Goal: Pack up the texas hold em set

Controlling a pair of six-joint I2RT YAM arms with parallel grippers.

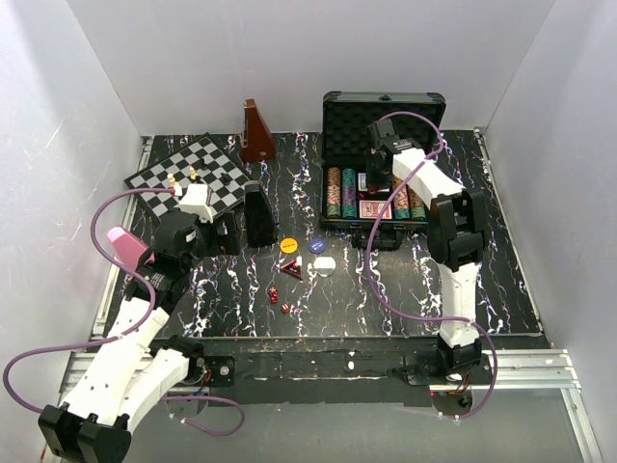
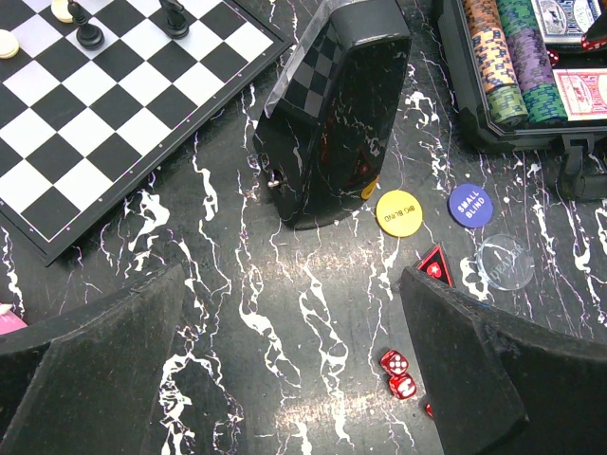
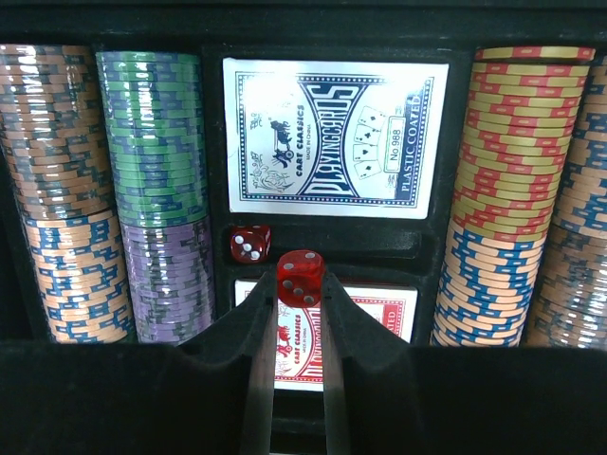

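The red die in my right gripper will go down next, beside the die in the middle slot of the case, where there (image 1: 370,196) (image 3: 293,245) is free room.
The black case (image 1: 352,125) lies open at the back right, with striped chip rows (image 3: 152,190) on both sides of a blue card deck (image 3: 332,137) and a red deck (image 3: 379,313). My right gripper (image 3: 300,284) hangs over the middle slot, shut on a red die (image 3: 300,270). Another die (image 3: 249,243) rests in that slot. My left gripper (image 2: 294,284) is open above the table. Three dice (image 2: 398,373) lie by its right finger. The yellow button (image 2: 398,210), blue button (image 2: 470,205) and clear button (image 2: 503,262) lie beyond it.
A black pyramid-shaped object (image 2: 332,114) stands between the chessboard (image 2: 114,104) and the case. A small red triangle (image 2: 436,265) lies near the buttons. A brown pyramid (image 1: 255,133) stands at the back, and a pink object (image 1: 125,246) sits at the left edge.
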